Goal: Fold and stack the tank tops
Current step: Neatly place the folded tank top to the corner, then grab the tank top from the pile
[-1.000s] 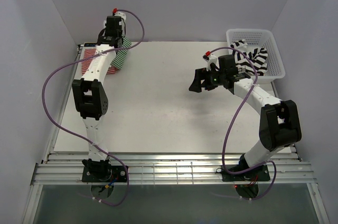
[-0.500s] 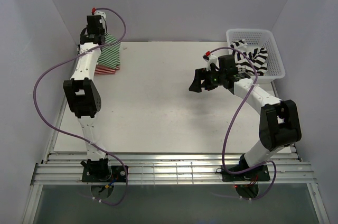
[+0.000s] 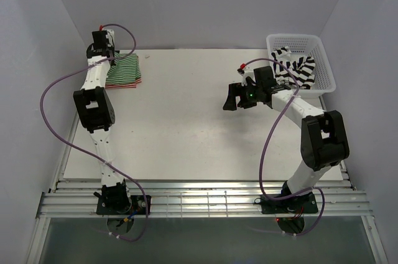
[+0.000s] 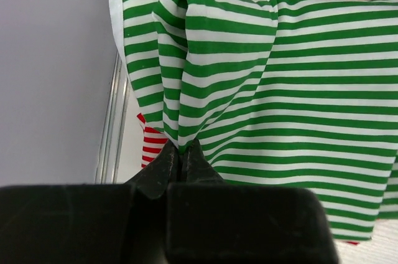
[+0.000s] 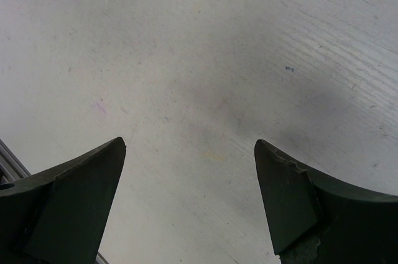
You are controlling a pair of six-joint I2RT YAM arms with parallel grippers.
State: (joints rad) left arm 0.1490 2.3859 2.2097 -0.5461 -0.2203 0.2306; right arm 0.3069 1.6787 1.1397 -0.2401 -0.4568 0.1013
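Observation:
I will bring my right gripper over the basket and down next, onto the black-and-white tank top (image 3: 303, 71), still bunched up to its right in the top view.
The green-and-white tank top (image 3: 123, 71) lies at the table's far left corner, over the red-and-white tank top (image 4: 149, 142), whose edge peeks out below it. My left gripper (image 4: 181, 149) is shut on a pinched fold of the green-and-white top (image 4: 261, 83) at its left edge. In the top view the left gripper (image 3: 103, 57) sits at the far left corner. The black-and-white tank top (image 3: 297, 68) lies bunched in the basket. My right gripper (image 3: 232, 97) is open and empty above bare table, and its fingertips (image 5: 106, 164) stand wide apart.
A white lattice basket (image 3: 318, 49) stands at the far right corner. The table (image 3: 186, 127) is white, with a metal rail along its left edge (image 4: 112, 127). Purple cables loop from both arms.
My left arm has swung left and down, dragging the green-and-white top to the far left corner over the red-and-white one. My right arm has shifted slightly.

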